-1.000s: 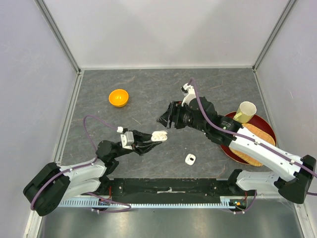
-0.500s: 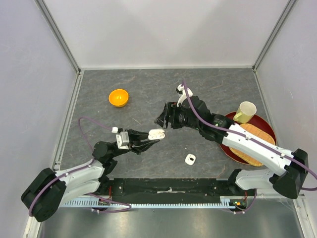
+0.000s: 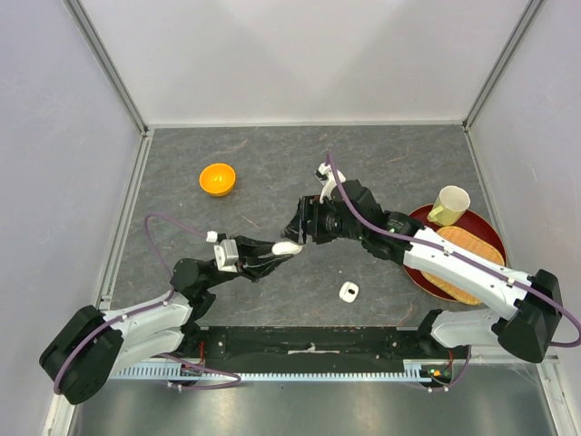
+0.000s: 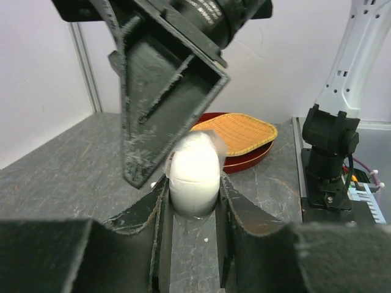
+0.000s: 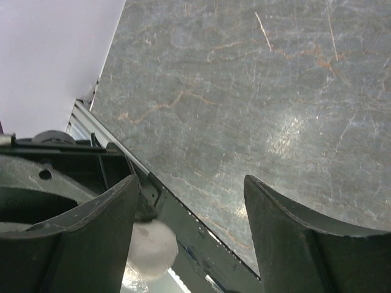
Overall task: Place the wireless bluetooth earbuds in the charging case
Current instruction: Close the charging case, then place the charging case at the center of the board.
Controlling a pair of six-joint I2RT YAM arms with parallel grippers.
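My left gripper next moves outward, tilts its fingers down and lowers the charging case [image 3: 290, 245] onto the tabletop's middle to release it. The case hangs above the table.
My left gripper [image 3: 282, 248] is shut on a small rounded white charging case [image 3: 290, 245], held high above the table's middle. In the left wrist view the case [image 4: 194, 173] sits clamped between both fingers, a seam across it. My right gripper [image 3: 302, 229] hangs open right beside and behind the case, tips slanting down. In the right wrist view the case [image 5: 151, 246] shows beside the left finger [image 5: 91, 238], in the gap between the two fingers [image 5: 190, 183]. No earbuds are clearly visible.
A second small white piece [image 3: 349, 292] lies on the table near the front. An orange bowl [image 3: 217, 179] sits at the back left. At the right, a red tray [image 3: 488, 238] carries a woven mat [image 3: 463, 259] and a pale cup [image 3: 449, 204].
The right gripper has come down and to the left until it hangs just over the held case. The left gripper has shifted slightly, still holding the case.
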